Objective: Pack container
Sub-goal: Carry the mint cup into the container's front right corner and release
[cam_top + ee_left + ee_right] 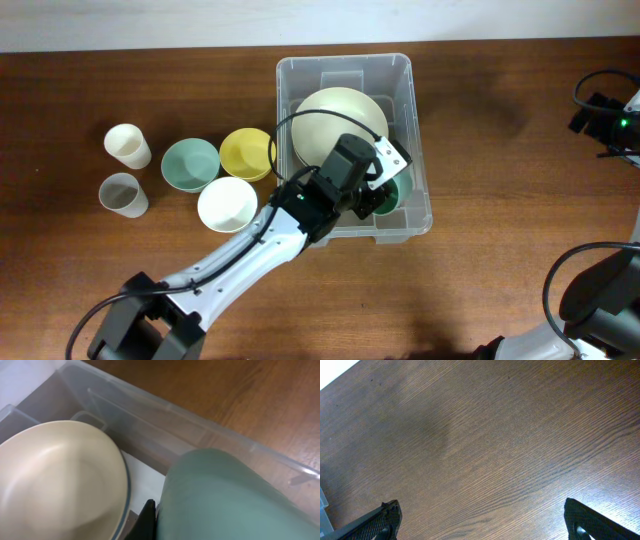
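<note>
I should next move the green cup in my left gripper down onto the container's bottom in its near corner (407,213) and release it, because the cream bowl (335,120) leaves that spot free.
The clear plastic container (340,63) stands at the table's middle, with a large cream bowl (335,120) tilted inside it. My left gripper (375,197) reaches into the container's near right corner and is shut on the wall of a green cup (389,195). In the left wrist view the green cup (225,495) fills the lower right, one black finger (148,521) lies pressed against its side, and the cream bowl (55,480) lies to the left beneath the container's wall (150,420). My right gripper (482,525) is open over bare wood at the far right.
Left of the container stand a yellow bowl (246,154), a green bowl (190,164), a white bowl (227,204), a cream cup (127,145) and a grey cup (123,194). The right arm (605,115) sits at the table's right edge.
</note>
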